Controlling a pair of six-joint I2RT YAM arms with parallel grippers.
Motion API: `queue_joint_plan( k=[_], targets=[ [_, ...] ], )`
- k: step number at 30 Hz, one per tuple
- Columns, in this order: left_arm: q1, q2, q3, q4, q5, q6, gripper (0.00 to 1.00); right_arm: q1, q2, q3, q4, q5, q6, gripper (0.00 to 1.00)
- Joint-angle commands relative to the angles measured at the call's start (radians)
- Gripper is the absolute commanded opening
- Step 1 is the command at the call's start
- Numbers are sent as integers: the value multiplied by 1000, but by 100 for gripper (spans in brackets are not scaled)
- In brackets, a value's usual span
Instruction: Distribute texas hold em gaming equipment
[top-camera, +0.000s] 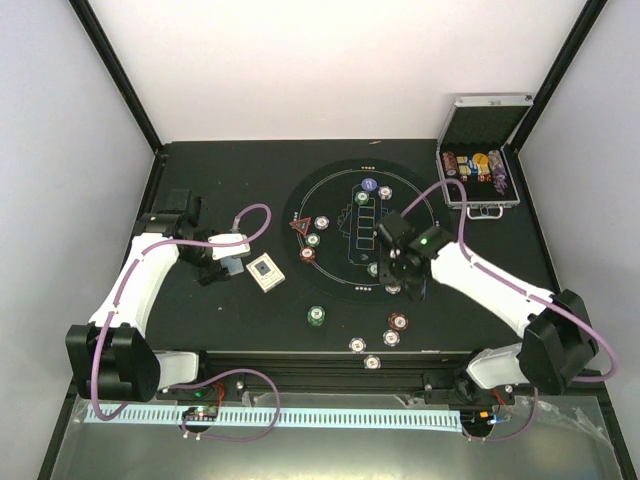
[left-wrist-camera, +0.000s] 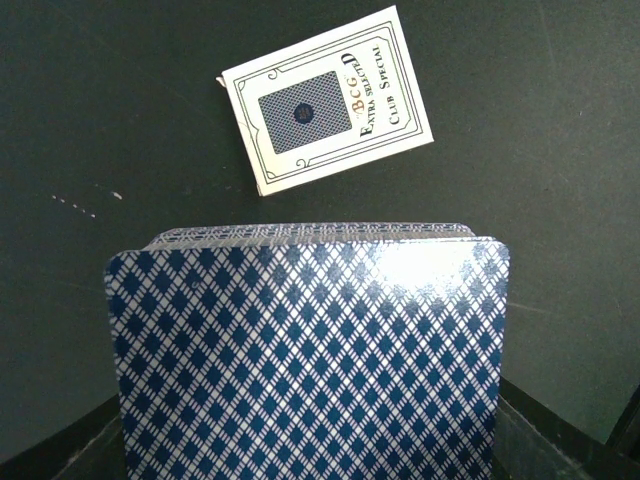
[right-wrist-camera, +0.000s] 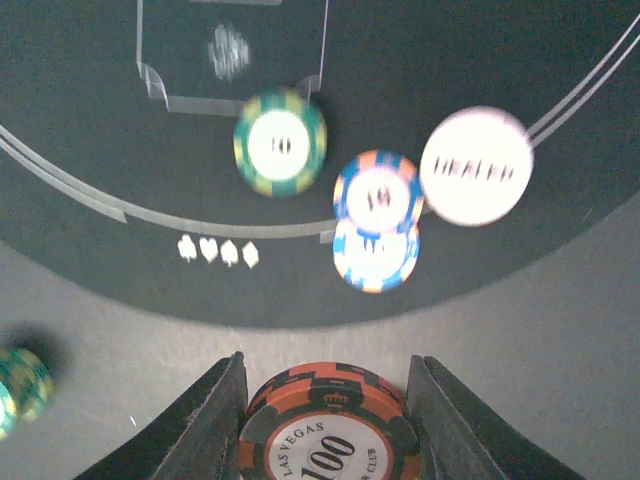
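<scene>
I will move my right gripper outward across the mat (top-camera: 340, 280) next and lower it to bare felt (top-camera: 404, 195) beside the far blue-orange chip, because that group lacks a red-brown chip.
My left gripper (top-camera: 226, 263) is shut on a deck of blue diamond-backed playing cards (left-wrist-camera: 305, 350), which fills the lower middle of the left wrist view and hides the fingertips. My right gripper (right-wrist-camera: 325, 420) is shut on a red-brown and black "100" poker chip (right-wrist-camera: 328, 430), held just off the near edge of the round felt mat (top-camera: 340, 280). Ahead of it lie a green chip (right-wrist-camera: 280, 142), two overlapping blue-orange chips (right-wrist-camera: 376, 215) and the white dealer button (right-wrist-camera: 476, 165). A red triangular marker (top-camera: 299, 226) and several chips sit on the mat. Loose chips (top-camera: 399, 322) lie near the table's front edge.
A cream card box (left-wrist-camera: 328, 100) lies flat beside the left gripper; it also shows in the top view (top-camera: 265, 272). The open silver case (top-camera: 480, 165) with chip rolls stands at the back right. A green chip (top-camera: 316, 316) lies below the mat.
</scene>
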Motion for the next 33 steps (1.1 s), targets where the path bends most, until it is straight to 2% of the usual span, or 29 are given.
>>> queue_joint_plan(
  k=[1, 8, 15, 22, 25, 33],
  targets=[
    [8, -7, 33, 8, -4, 17, 2, -116, 71, 160, -29, 61, -127, 30],
    [8, -1, 36, 9, -1, 11, 1, -313, 382, 494, -3, 58, -238, 29],
    [8, 7, 37, 13, 5, 3, 2, -355, 764, 904, -89, 64, -277, 26],
    [8, 18, 42, 17, 3, 0, 2, -439, 990, 1255, -189, 39, -277, 26],
    [8, 18, 40, 22, -1, -1, 1, -471, 1045, 1315, -201, 25, -278, 26],
    [8, 57, 41, 26, -1, -3, 2, -495, 1149, 1344, -176, 14, -275, 26]
  ],
)
